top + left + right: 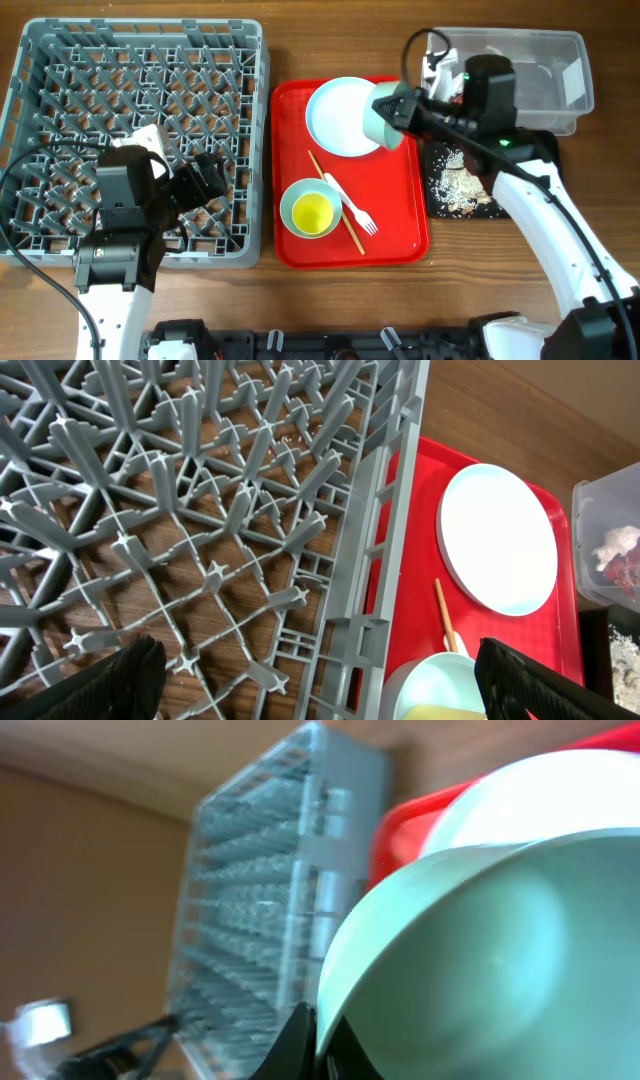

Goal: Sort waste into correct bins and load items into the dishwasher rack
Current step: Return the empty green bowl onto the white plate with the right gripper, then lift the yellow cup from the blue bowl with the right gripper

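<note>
The tilted bowl turns upright in my right gripper over the white plate (342, 117) (556, 798) and comes down there next, since the plate lies empty right beside the bowl.
My right gripper (398, 108) is shut on the rim of a pale green bowl (382, 120), tilted on its side above the right edge of the white plate (338, 118). In the right wrist view the bowl (500, 960) fills the lower right of the frame, with my jaws (320, 1042) pinching its rim. A second green bowl (300, 196) holds the yellow cup (313, 212). The fork (356, 210) and chopsticks (338, 205) lie beside it. My left gripper (205, 180) is open and empty over the grey rack (140, 60). Crumbs (455, 180) lie in the black tray (436, 205). The clear tub (545, 65) holds a white scrap (615, 543) and the wrapper (628, 568).
The plate, bowl, cup, fork and chopsticks sit on a red serving tray (400, 235) between the rack and the bins. The rack's pegs (200, 510) stand just below my left gripper (320, 685). The wooden table edge runs along the front.
</note>
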`<state>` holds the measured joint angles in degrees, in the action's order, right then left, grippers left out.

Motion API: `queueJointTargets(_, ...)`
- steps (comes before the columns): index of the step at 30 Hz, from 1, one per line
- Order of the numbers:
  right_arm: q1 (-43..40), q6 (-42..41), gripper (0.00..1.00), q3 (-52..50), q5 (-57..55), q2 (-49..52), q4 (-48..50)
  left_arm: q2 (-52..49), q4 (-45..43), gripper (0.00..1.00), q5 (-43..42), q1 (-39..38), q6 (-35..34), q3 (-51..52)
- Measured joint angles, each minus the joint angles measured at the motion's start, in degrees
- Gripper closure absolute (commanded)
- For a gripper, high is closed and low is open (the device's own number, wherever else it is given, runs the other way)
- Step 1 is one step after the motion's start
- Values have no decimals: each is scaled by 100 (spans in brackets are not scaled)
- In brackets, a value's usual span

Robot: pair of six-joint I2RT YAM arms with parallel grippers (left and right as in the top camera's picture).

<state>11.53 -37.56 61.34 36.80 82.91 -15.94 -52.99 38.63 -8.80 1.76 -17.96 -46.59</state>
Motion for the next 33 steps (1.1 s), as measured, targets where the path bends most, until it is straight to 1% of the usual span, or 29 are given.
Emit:
queueJointTargets(2,323,610,96,354,-868,0,-498,0,-2,0,-2,0,0,0)
queueJointTargets(4,518,1027,96,597,-1342,0,-671,0,-4,0,0,0,0,0)
queueJointTargets(5,684,1469,96,811,-1729,0,-717,0,-2,0,0,0,0,0)
queueJointTargets(9,1095,2170,96,1296,-2583,177,-992,0,-2,0,0,0,0,0)
queueJointTargets(13,1255,2509,96,1558,-2787,1128,-1279,0,-4,0,0,0,0,0)
queueJointTargets(16,1515,2702,96,1558,-2789,2155,-1279,0,-2,0,0,0,0,0)
queueJointTargets(19,1690,2824,96,1558,-2677,2625,-1189,0,-2,0,0,0,0,0)
queueJointTargets(20,1746,2870,94,1558,-2640,2734,-1185,0,-2,0,-2,0,0,0)
queueJointTargets(21,1816,2894,82,1558,-2638,2817,-1143,0,-2,0,-2,0,0,0)
queueJointTargets(22,1858,2914,76,1558,-2634,2844,-1123,0,-2,0,0,0,0,0)
queueJointTargets(23,1873,2953,72,1558,-2605,2861,-1128,0,-4,0,0,0,0,2)
queueJointTargets(24,1878,2970,62,1558,-2590,2874,-1147,0,-2,0,0,0,0,2)
queueJointTargets(26,1875,2992,50,1558,-2583,2876,-1204,0,-2,0,0,0,0,0)
queueJointTargets(28,1875,2988,47,1565,-2538,2874,-1335,0,-2,0,0,0,0,2)
queueJointTargets(30,1864,2990,44,1604,-2481,2761,-1777,0,0,0,0,0,0,0)
queueJointTargets(33,1829,2992,44,1882,-2409,2118,-2516,0,-2,0,0,0,0,0)
